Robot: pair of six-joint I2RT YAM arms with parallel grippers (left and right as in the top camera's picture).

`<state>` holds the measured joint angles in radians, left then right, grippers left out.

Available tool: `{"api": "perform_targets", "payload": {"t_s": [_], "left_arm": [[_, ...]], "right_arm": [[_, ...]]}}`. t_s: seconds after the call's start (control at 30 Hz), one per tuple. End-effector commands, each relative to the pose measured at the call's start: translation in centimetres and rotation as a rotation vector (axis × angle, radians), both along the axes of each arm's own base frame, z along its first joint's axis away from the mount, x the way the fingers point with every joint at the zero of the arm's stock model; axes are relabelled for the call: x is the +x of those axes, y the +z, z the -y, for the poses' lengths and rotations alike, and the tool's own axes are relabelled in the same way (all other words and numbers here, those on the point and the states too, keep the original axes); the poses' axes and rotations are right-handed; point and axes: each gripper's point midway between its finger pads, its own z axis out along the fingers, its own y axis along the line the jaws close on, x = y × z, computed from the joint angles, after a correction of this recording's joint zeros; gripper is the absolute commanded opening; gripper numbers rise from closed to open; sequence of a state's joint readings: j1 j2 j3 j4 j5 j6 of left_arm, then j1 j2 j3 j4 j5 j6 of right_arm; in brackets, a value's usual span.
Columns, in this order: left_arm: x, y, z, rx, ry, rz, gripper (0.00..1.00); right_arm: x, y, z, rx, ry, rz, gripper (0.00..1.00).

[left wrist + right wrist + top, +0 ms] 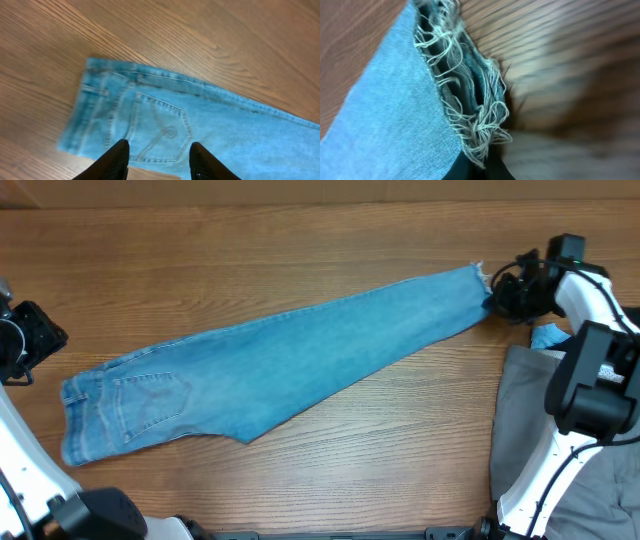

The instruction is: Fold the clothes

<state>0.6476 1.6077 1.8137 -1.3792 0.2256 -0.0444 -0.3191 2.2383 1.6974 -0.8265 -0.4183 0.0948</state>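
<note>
My right gripper will first lift the frayed hem at the end opposite the waistband and carry it over the back pocket (157,131), and then let go of it.
The light-blue jeans (290,360) lie folded lengthwise across the table, waistband and stitched back pocket at the left, frayed hems at the upper right. My right gripper (492,298) is shut on the frayed hem (470,125), which shows close up in the right wrist view. My left gripper (159,161) is open and empty. It hovers above the waist end, with the back pocket (157,131) between its fingers. In the overhead view the left arm (25,340) sits at the far left, beside the waistband.
Grey trousers (525,410) lie at the right edge under the right arm, with a bit of blue cloth (548,336) above them. The wooden table (300,250) extends behind the jeans.
</note>
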Motion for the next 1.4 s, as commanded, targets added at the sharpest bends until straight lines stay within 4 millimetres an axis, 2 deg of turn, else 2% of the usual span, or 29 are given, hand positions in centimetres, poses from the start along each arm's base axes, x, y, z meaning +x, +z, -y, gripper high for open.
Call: {"api": "perform_targets", "payload": {"t_s": [0.0,0.03,0.17,0.23,0.27,0.33,0.37,0.43,0.47,0.5,0.53,0.67,0.7,0.87,1.03,1.2,1.3,1.37], "left_arm": [[-1.1,2.9,1.2,0.046,-0.028,0.063,0.43],[-1.5,3.4,1.5,0.054,-0.028,0.073,0.43],[-2.1,4.7,2.0,0.076,-0.029,0.105,0.43],[-2.3,5.2,2.6,0.068,-0.037,0.123,0.43],[-2.4,5.4,2.9,0.062,-0.042,0.132,0.43],[-2.7,5.9,3.8,0.037,-0.059,0.154,0.44],[-2.9,6.0,4.0,0.037,-0.060,0.158,0.44],[-3.4,6.8,4.5,0.051,-0.062,0.178,0.44],[-3.5,7.1,4.6,0.059,-0.063,0.188,0.44],[-3.6,7.5,4.7,0.069,-0.063,0.201,0.44],[-3.8,7.8,4.7,0.076,-0.063,0.209,0.44],[-4.4,9.7,5.2,0.115,-0.064,0.260,0.47],[-4.6,10.0,5.4,0.118,-0.059,0.268,0.48],[-5.0,10.7,5.7,0.124,-0.044,0.290,0.47],[-5.4,10.3,6.0,0.107,-0.043,0.269,0.47],[-5.2,10.4,6.6,0.079,-0.062,0.286,0.47],[-5.2,10.4,6.7,0.076,-0.065,0.288,0.47],[-5.1,10.5,6.7,0.072,-0.068,0.292,0.48]], "right_arm": [[0.4,9.9,6.6,-0.096,-0.198,0.178,0.04],[0.0,12.3,7.9,-0.105,-0.245,0.220,0.04],[-1.9,18.3,11.1,-0.153,-0.374,0.318,0.04],[-2.8,21.1,11.1,-0.168,-0.382,0.369,0.04],[-3.1,21.6,11.0,-0.173,-0.378,0.377,0.04],[-4.1,23.8,8.7,-0.167,-0.335,0.395,0.04],[-4.3,24.4,7.3,-0.151,-0.302,0.405,0.04],[-4.8,26.5,0.9,-0.093,-0.138,0.436,0.04],[-5.0,26.8,-1.0,-0.085,-0.100,0.434,0.04],[-5.3,27.1,-3.8,-0.075,-0.033,0.431,0.04],[-5.5,27.2,-5.5,-0.069,0.010,0.429,0.04],[-7.7,26.0,-16.4,-0.016,0.264,0.358,0.04],[-8.1,25.8,-17.9,-0.008,0.302,0.349,0.04],[-11.9,23.6,-28.4,0.051,0.542,0.268,0.04],[-13.4,20.1,-33.4,0.003,0.602,0.182,0.04],[-15.5,15.9,-39.7,0.026,0.697,0.104,0.04],[-16.8,15.9,-43.0,0.056,0.755,0.141,0.04],[-17.9,16.8,-46.0,0.086,0.792,0.205,0.04]]}}
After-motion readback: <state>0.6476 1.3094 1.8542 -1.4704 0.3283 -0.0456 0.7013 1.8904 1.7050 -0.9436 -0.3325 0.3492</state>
